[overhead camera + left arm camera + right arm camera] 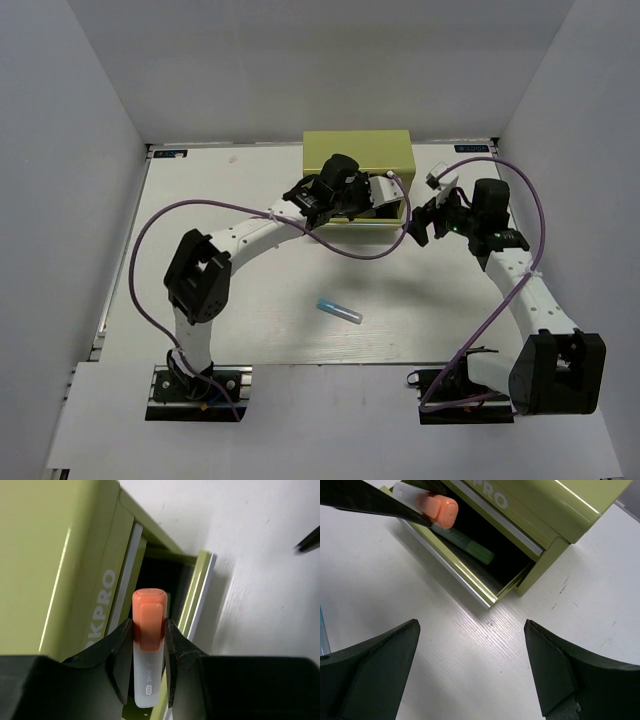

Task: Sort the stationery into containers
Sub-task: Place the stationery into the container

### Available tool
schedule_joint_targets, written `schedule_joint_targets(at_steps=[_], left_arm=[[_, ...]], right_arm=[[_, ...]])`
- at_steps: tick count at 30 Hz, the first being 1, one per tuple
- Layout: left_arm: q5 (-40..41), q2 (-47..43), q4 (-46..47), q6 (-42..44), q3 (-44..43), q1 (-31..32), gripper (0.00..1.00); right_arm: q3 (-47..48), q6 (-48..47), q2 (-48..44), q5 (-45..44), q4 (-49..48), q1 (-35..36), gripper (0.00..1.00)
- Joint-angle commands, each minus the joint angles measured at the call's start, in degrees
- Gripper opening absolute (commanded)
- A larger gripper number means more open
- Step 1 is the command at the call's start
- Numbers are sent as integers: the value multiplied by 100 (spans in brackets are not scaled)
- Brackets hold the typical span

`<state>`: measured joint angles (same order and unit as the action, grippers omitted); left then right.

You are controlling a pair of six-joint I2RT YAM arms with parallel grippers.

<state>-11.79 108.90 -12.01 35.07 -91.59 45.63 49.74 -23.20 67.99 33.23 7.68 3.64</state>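
Observation:
My left gripper needs to move down next toward the drawer's dark inside below it and let go of the orange-capped highlighter (149,615) there, since the green highlighter is already in the drawer.
My left gripper (148,630) is shut on an orange-capped highlighter (149,615) with a frosted white body. It holds the highlighter over the open drawer (451,573) of the lime-green toolbox (358,158). In the right wrist view the orange cap (439,509) hangs above the drawer's dark inside, where a green highlighter (470,548) lies. A light-blue highlighter (340,311) lies on the table in front of the arms. My right gripper (471,627) stands wide open and holds nothing. It hovers over bare table just right of the drawer's corner.
The toolbox stands at the table's far edge, its drawer pulled out toward the arms. White walls enclose the table (250,300) on three sides. A purple cable (360,252) loops from each arm over the table.

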Motion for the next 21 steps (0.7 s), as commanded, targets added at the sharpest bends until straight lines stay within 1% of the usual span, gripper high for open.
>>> schedule_joint_targets(at_steps=[1, 5, 8, 9, 13, 14, 15, 16, 17, 19, 20, 21], left_arm=[[-209, 175, -215, 711, -306, -176, 0], [-139, 482, -214, 826, -491, -299, 0], [-17, 553, -153, 879, -544, -300, 0], [-16, 605, -152, 879, -544, -300, 2], [203, 720, 50, 818, -544, -300, 22], [204, 720, 50, 765, -544, -300, 34], [256, 720, 102, 765, -544, -300, 42], [256, 720, 102, 765, -544, -300, 53], [256, 668, 155, 712, -544, -300, 79], [309, 598, 207, 712, -483, -300, 84], [309, 597, 260, 642, -422, -300, 84], [361, 510, 261, 641, -421, -300, 89]], right_arm=[[-87, -79, -180, 96, -197, -56, 90], [-157, -88, -233, 96, -197, -74, 90], [-148, -114, -224, 139, -188, -74, 90], [-157, -123, -233, 157, -197, -91, 90], [-104, -333, -198, 315, -4, -74, 90], [-122, -343, -198, 350, -4, -65, 90], [-131, -395, -198, 403, 14, -74, 90], [-131, -483, -181, 438, 23, -74, 90], [-131, -518, -146, 464, 66, -65, 90], [-131, -597, -41, 561, 259, -65, 90], [-96, -737, 12, 544, 425, -65, 90], [-9, -808, 265, 518, 645, -56, 90]])
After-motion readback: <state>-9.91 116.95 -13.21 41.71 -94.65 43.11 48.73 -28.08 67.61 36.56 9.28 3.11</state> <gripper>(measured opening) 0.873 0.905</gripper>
